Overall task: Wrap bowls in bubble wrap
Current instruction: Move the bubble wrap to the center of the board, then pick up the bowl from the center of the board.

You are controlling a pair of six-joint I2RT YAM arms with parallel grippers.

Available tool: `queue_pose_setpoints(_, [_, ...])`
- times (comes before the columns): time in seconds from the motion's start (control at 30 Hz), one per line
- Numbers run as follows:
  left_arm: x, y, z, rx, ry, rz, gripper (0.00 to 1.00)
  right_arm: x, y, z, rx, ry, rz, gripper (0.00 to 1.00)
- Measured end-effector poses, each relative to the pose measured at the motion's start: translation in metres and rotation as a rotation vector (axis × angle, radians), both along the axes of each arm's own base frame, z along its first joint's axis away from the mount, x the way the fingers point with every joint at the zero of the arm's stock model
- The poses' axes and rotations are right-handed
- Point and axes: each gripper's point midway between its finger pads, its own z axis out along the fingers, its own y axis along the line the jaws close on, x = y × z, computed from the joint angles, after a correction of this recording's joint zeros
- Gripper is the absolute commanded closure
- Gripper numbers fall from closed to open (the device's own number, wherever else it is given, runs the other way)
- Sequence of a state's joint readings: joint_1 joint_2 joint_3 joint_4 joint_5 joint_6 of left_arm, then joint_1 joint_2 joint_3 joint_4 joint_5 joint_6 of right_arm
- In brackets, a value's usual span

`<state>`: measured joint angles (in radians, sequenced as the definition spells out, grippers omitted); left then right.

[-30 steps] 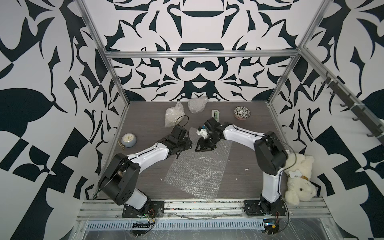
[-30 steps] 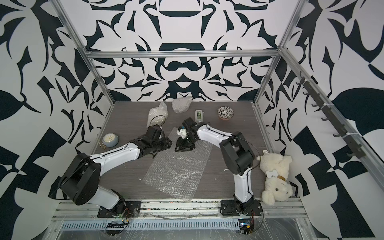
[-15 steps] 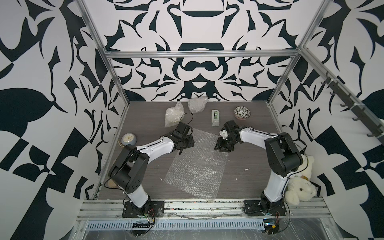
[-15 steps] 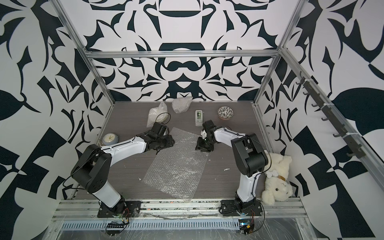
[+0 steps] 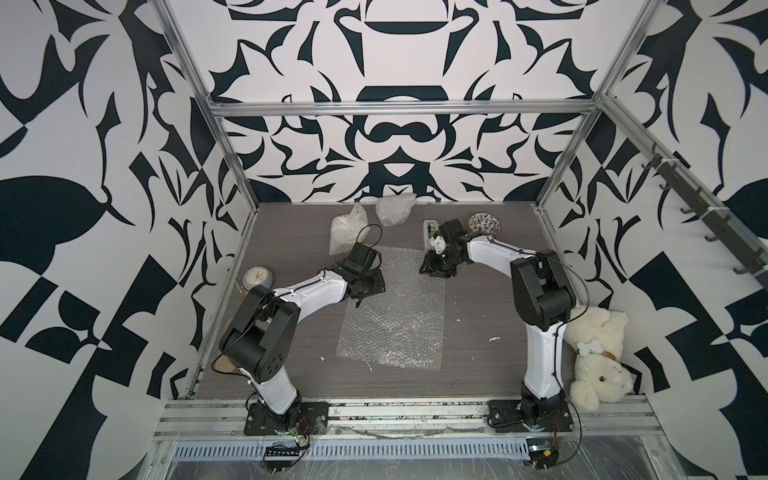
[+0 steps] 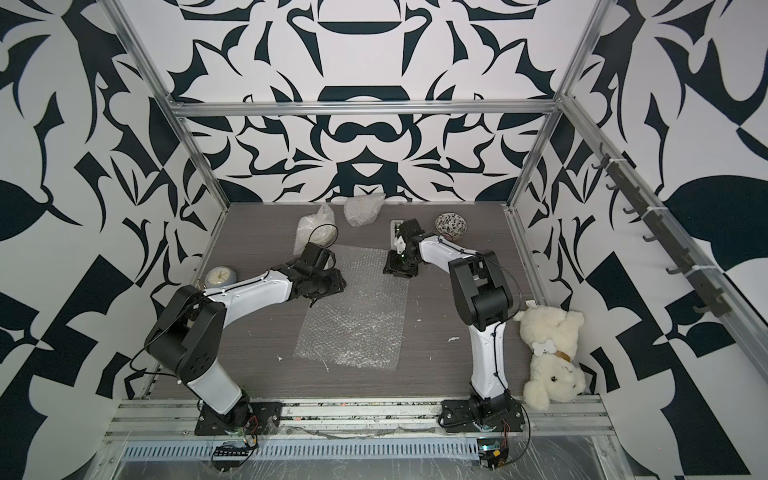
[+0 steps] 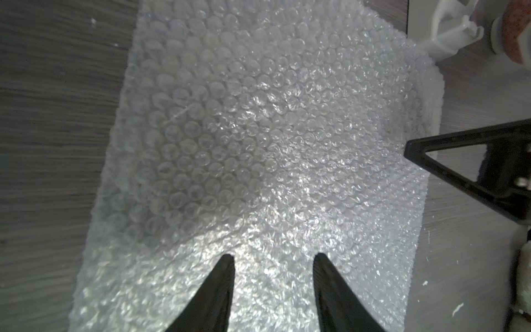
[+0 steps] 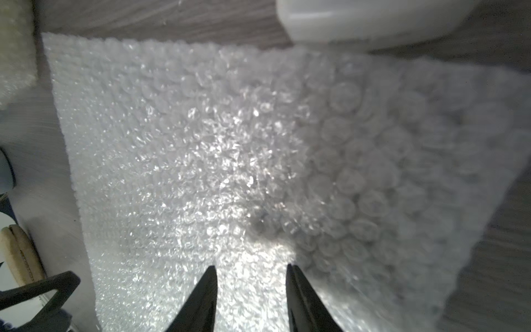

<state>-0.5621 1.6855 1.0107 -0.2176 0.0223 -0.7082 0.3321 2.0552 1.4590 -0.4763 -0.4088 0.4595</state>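
The bowl stands outward of my right gripper, so next my right gripper swings off the wrap and outward to the bowl's rim facing away from the tape dispenser.
A clear sheet of bubble wrap (image 5: pixel 395 307) (image 6: pixel 357 307) lies flat in the middle of the table. My left gripper (image 5: pixel 370 291) (image 7: pixel 273 258) hovers low over its far left part, jaws open with only wrap between them. My right gripper (image 5: pixel 434 270) (image 8: pixel 251 268) is over the far right corner, also open and empty. The black-and-white floral bowl (image 5: pixel 484 223) (image 6: pixel 451 224) stands unwrapped at the back right, behind the right arm. Two crumpled bundles of bubble wrap (image 5: pixel 348 227) (image 5: pixel 395 208) sit at the back; what they hold is hidden.
A white tape dispenser (image 5: pixel 430 230) (image 8: pixel 373 20) stands just behind the right gripper. A small clock (image 5: pixel 257 277) sits by the left wall. A cream teddy bear (image 5: pixel 598 357) leans at the right edge.
The two grippers, close together at the sheet's far end a second ago, have drawn apart, the right one moving right. The sheet's far end now lies spread flat.
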Motion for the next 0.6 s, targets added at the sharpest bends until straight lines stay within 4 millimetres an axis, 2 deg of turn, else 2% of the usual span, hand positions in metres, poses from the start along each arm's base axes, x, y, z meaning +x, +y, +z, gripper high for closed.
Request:
queue_pose_setpoints(0.13, [0.002,0.003,0.0,0.001,-0.001,0.008,0.51,0.018,-0.035,0.033,0.029,-0.059,-0.076,0.55])
queue_pose_setpoints(0.23, [0.005,0.005,0.001,-0.001,-0.003,0.015,0.51,0.038,-0.083,0.059,0.036,-0.125,-0.188,0.55])
queue_pose_setpoints(0.3, [0.007,0.007,0.002,-0.003,-0.007,0.019,0.51,0.052,-0.125,0.07,0.025,-0.163,-0.286,0.54])
queue_pose_setpoints(0.43, [0.009,0.01,0.003,-0.002,-0.008,0.026,0.51,0.07,-0.194,0.07,-0.029,-0.184,-0.444,0.54])
queue_pose_setpoints(0.53, [0.01,0.012,0.002,-0.001,-0.008,0.03,0.51,0.08,-0.226,0.061,-0.068,-0.18,-0.511,0.54])
queue_pose_setpoints(0.6, [0.011,0.013,0.002,-0.001,-0.008,0.033,0.5,0.086,-0.238,0.054,-0.084,-0.171,-0.535,0.54])
